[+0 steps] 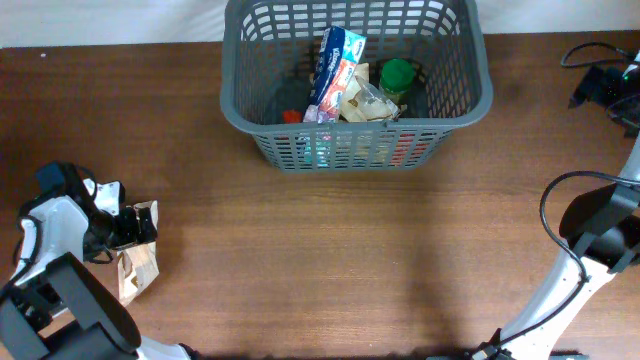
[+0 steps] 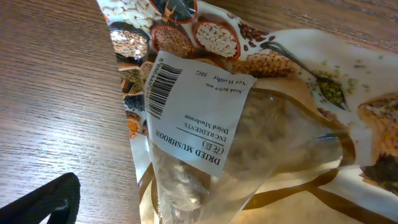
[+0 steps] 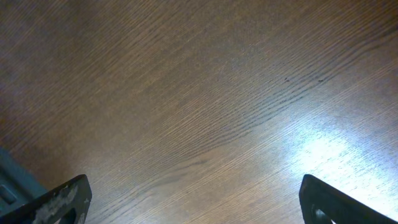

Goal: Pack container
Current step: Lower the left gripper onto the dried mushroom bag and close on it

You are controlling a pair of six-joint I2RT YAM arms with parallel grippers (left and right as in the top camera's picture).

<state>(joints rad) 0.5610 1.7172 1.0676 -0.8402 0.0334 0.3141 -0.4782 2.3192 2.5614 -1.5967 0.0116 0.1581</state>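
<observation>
I should next lower my left gripper over the bag of dried mushrooms and close on the clear window [image 2: 186, 192] beside the bag's white label, since the window is below my gripper.
The container [image 1: 352, 127], a dark grey slotted basket, stands at the table's far middle. In it lie a blue-and-white packet [image 1: 335, 68], a green-lidded jar [image 1: 397, 76] and a clear bag [image 1: 366, 104]. A printed bag of dried mushrooms [image 1: 138, 268] lies flat at the left. My left gripper [image 1: 125, 228] hovers open at its upper end. The left wrist view is filled by the bag [image 2: 249, 124], with one dark finger [image 2: 43, 199] showing beside it. My right gripper [image 3: 196, 202] is open over bare wood.
The right arm [image 1: 600, 228] is folded at the table's right edge, with black cables [image 1: 600, 80] behind it. A dark grey corner [image 3: 9, 183] shows at the left edge of the right wrist view. Brown wooden tabletop [image 1: 350, 260] lies between the arms.
</observation>
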